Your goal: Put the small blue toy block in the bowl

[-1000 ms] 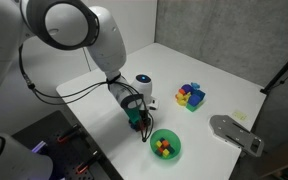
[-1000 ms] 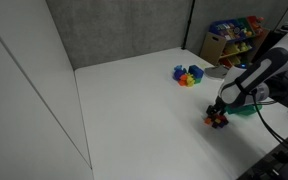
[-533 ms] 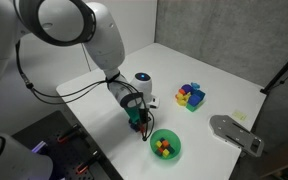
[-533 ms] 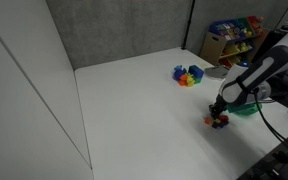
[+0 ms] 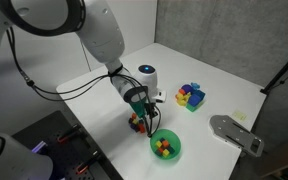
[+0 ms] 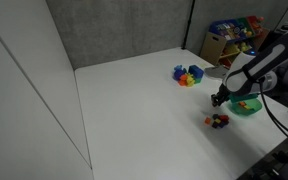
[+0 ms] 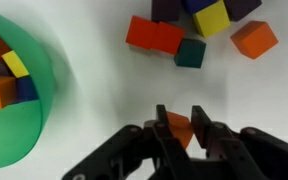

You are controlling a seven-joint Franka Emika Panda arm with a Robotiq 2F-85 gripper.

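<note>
The gripper needs to move next toward the left in the wrist view, over the green bowl and the cubes inside (image 5: 165, 147) (image 7: 6, 88), since the orange cube is still hanging beside the bowl.
My gripper (image 7: 183, 122) is shut on a small orange cube (image 7: 180, 130), held above the white table; it is not a blue one. Beyond the fingertips lie loose tiny cubes: red (image 7: 154, 35), dark teal-blue (image 7: 191, 52), yellow (image 7: 211, 18) and orange (image 7: 254, 38). The blue cube is next to the yellow one in the pile. The green bowl (image 7: 9, 140) sits at the left with several cubes in it, one dark blue (image 7: 26, 90). In both exterior views the gripper (image 5: 139, 112) (image 6: 220, 97) hangs over the cube pile (image 5: 137, 125) (image 6: 219, 121), beside the bowl (image 5: 165, 146) (image 6: 246, 106).
A cluster of larger coloured blocks (image 5: 191, 96) (image 6: 188, 75) stands farther back on the table. A grey flat object (image 5: 236, 133) lies near the table edge. A toy shelf (image 6: 234, 35) stands beyond the table.
The gripper closed on the orange cube in the pile and rose with it, leaving the other tiny cubes on the table.
</note>
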